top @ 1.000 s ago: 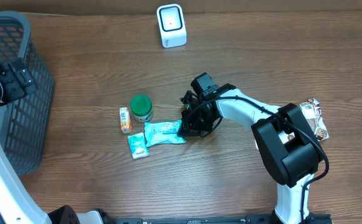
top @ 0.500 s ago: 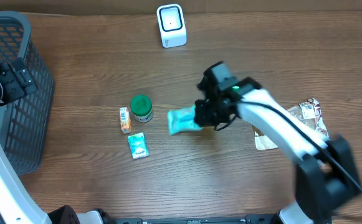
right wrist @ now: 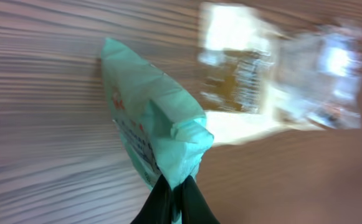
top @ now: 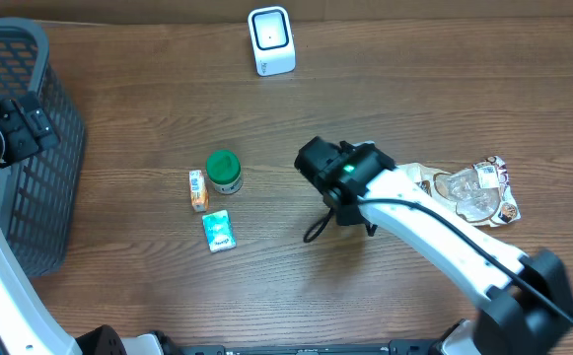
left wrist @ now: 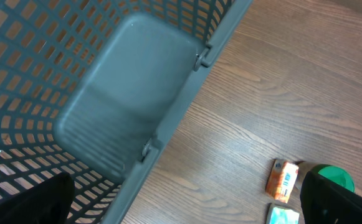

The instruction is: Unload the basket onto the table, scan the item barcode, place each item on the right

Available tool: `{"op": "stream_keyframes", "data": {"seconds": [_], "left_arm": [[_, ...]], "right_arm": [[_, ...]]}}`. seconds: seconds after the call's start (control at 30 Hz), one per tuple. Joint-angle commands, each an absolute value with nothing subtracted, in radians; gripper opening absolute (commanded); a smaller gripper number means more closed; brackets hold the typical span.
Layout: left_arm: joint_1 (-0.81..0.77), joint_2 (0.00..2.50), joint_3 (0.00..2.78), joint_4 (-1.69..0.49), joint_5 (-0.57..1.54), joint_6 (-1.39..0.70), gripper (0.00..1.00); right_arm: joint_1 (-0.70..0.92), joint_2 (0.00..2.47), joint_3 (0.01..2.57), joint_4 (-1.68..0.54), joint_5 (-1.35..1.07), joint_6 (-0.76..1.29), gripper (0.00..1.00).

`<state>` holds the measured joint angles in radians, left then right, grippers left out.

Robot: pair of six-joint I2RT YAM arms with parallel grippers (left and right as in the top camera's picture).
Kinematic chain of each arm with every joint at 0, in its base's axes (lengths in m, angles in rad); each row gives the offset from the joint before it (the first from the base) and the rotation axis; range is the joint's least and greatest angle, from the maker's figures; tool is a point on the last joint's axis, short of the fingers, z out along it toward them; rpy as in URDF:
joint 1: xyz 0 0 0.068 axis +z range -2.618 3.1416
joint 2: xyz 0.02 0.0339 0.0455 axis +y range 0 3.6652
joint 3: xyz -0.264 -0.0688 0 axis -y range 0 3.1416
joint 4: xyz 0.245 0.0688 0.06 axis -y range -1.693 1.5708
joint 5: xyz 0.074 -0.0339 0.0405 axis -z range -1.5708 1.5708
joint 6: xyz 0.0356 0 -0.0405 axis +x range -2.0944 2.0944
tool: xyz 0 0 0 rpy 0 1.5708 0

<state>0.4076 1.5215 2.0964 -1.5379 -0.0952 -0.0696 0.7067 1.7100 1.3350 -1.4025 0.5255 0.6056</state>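
Observation:
I should next move my right gripper down, ease left in the overhead view and release the packet's bottom edge, since bare tabletop lies below the gripper.
My right gripper (right wrist: 176, 180) is shut on the bottom edge of a teal snack packet (right wrist: 152, 124), held off the wooden table and blurred in the right wrist view. In the overhead view the right arm's wrist (top: 340, 173) covers that packet. The white barcode scanner (top: 271, 39) stands at the table's far edge, well away from the wrist. My left gripper (left wrist: 181, 208) hangs open over the rim of the basket (left wrist: 131, 93), nothing between its fingers.
A green-lidded can (top: 224, 171), a small orange box (top: 198, 189) and a small teal packet (top: 219, 231) lie left of centre. A clear wrapped snack (top: 473, 189) lies at the right. The grey basket (top: 20, 148) fills the left edge.
The right gripper has lifted the teal packet from beside the can and carried it to the right. The packet has gone out of the overhead view under the wrist. The left arm has not moved.

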Motion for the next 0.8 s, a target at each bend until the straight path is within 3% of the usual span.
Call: {"op": "stream_keyframes", "data": {"seconds": [0.0,0.5,0.53,0.63,0.77], "left_arm": [[0.411,1.524,2.11,-1.536,-0.104,-0.048,1.0],[0.411,1.524,2.11,-1.537,-0.104,-0.048,0.99],[0.411,1.524,2.11,-1.537,-0.104,-0.048,1.0],[0.411,1.524,2.11,-1.536,-0.104,-0.048,1.0],[0.411,1.524,2.11,-1.536,-0.104,-0.048,1.0]], "right_arm": [[0.692,1.79,1.411,-1.445,0.724,0.727,0.04],[0.762,1.93,1.454,-1.365,0.532,0.671,0.05],[0.771,1.93,1.454,-1.358,0.522,0.654,0.08],[0.812,1.93,1.454,-1.314,0.464,0.585,0.34],[0.86,1.93,1.472,-1.248,0.316,0.522,0.48]]}}
